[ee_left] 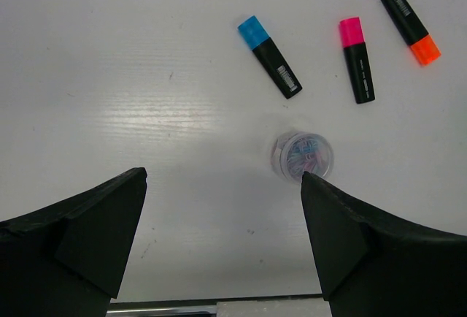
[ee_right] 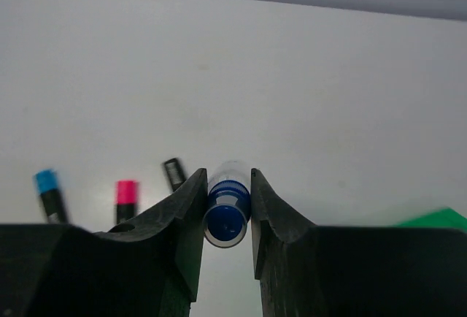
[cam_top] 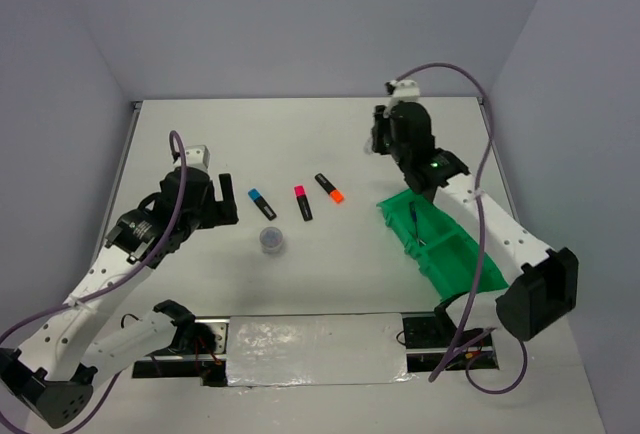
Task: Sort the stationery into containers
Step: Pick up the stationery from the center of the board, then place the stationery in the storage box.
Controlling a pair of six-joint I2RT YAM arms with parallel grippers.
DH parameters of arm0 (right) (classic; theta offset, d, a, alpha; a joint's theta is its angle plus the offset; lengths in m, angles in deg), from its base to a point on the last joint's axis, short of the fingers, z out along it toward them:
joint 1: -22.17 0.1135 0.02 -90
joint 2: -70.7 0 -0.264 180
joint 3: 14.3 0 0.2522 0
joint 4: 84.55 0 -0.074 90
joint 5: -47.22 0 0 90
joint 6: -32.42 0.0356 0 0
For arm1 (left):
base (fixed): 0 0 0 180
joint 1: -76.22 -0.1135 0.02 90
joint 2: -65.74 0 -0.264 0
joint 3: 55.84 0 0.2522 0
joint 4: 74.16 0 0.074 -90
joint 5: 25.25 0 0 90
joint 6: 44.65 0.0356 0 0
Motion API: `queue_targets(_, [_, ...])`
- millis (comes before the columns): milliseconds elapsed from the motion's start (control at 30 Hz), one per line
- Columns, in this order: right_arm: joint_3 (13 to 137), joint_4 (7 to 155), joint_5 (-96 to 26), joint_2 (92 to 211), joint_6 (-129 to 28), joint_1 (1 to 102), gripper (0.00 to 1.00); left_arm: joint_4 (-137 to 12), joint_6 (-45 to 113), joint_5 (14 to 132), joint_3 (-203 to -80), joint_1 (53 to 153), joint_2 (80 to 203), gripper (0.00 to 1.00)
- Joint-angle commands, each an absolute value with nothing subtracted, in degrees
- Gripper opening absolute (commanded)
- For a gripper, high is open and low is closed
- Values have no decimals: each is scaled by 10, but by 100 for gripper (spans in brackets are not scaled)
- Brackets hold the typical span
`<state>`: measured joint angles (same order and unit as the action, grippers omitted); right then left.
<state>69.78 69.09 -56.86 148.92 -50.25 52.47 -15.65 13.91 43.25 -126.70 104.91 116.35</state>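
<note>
The bottle goes back and down with my right gripper over the green tray's section (cam_top: 448, 222) beside the pen next and is released, as the green tray already holds a thin pen.
My right gripper (ee_right: 227, 177) is shut on the white blue-capped bottle (ee_right: 226, 215), held above the table beyond the green tray's far end (ee_right: 438, 219). In the top view this gripper (cam_top: 379, 141) is at the back, just right of centre, and the bottle is mostly hidden. The green tray (cam_top: 456, 255) holds a thin pen (cam_top: 415, 222). The blue (cam_top: 261, 203), pink (cam_top: 302, 203) and orange (cam_top: 330, 188) highlighters lie in a row mid-table. The round tub (cam_top: 271, 240) stands near them. My left gripper (ee_left: 222, 178) is open and empty, the tub (ee_left: 303, 155) just past its right finger.
A grey strip (cam_top: 310, 349) runs along the near edge between the arm bases. Purple cables (cam_top: 480, 104) loop off both arms. Walls close in the table at the back and both sides.
</note>
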Motion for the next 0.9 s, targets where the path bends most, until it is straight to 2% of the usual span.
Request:
queue_targets(0, [645, 618, -700, 1437, -460, 455, 0, -177, 149, 436, -1269, 1049, 1146, 99])
queue_targets(133, [577, 609, -706, 1378, -424, 334, 0, -180, 153, 442, -1268, 1049, 1142, 99])
queue_targets(400, [517, 629, -706, 1337, -399, 232, 0, -184, 157, 451, -1266, 1049, 1136, 99])
queue_targets(867, [484, 661, -657, 1402, -383, 191, 0, -187, 161, 461, -1265, 1050, 1142, 99])
